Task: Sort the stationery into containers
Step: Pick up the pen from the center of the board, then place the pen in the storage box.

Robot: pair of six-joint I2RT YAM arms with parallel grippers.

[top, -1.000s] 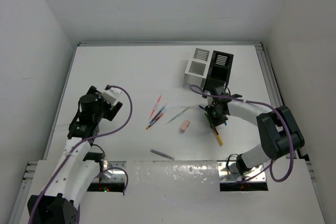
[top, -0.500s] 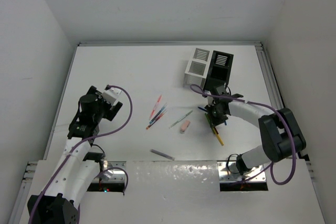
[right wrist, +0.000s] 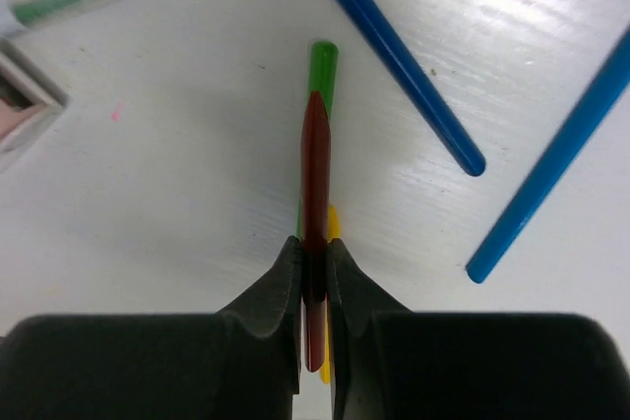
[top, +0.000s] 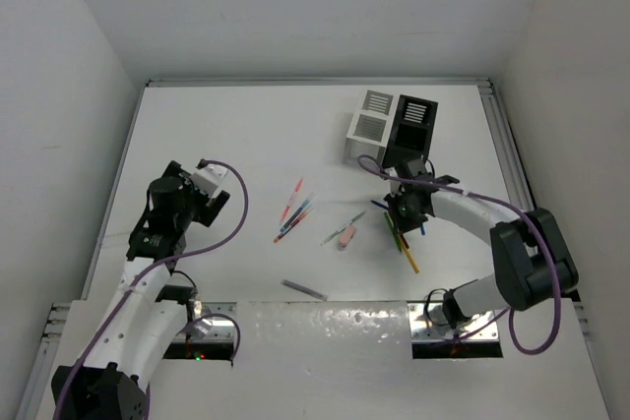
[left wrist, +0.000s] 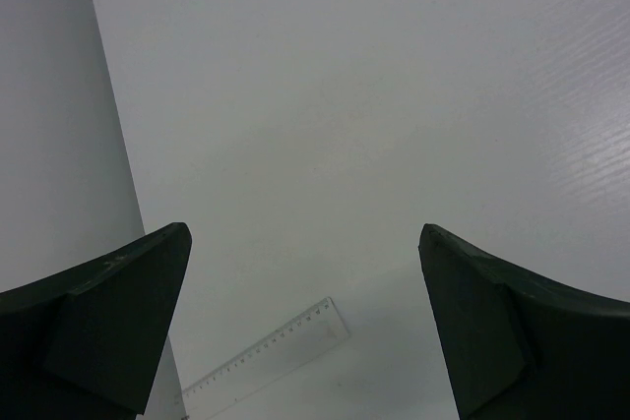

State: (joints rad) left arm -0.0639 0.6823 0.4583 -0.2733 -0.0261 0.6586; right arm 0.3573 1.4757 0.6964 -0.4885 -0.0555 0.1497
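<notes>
My right gripper rises next, reaches outward over the black box's near section (top: 408, 136), lowers and releases, since the box's rim stands higher than the held pencil.
My right gripper (top: 405, 210) is shut on a dark red pencil (right wrist: 315, 169) and holds it just above the table, in front of the black box (top: 409, 131). The white box (top: 368, 123) stands to the black box's left. Under the held pencil lie a green pencil (right wrist: 323, 58) and a yellow one (right wrist: 334, 224). Two blue pens (right wrist: 394, 46) lie to their right. A pink eraser (top: 346, 236) and a clear pen with a green core (top: 342, 228) lie to the left. My left gripper (left wrist: 305, 327) is open and empty at the table's left.
Red and blue pens (top: 294, 210) lie in a loose cluster at mid-table. A grey pen (top: 304, 289) lies near the front edge. A clear ruler (left wrist: 266, 353) lies under my left gripper. Walls close in on the left, the right and the back.
The clear green pen has slid down-right towards the eraser. My right gripper has shifted slightly over the green and yellow pencils. The left arm has not moved.
</notes>
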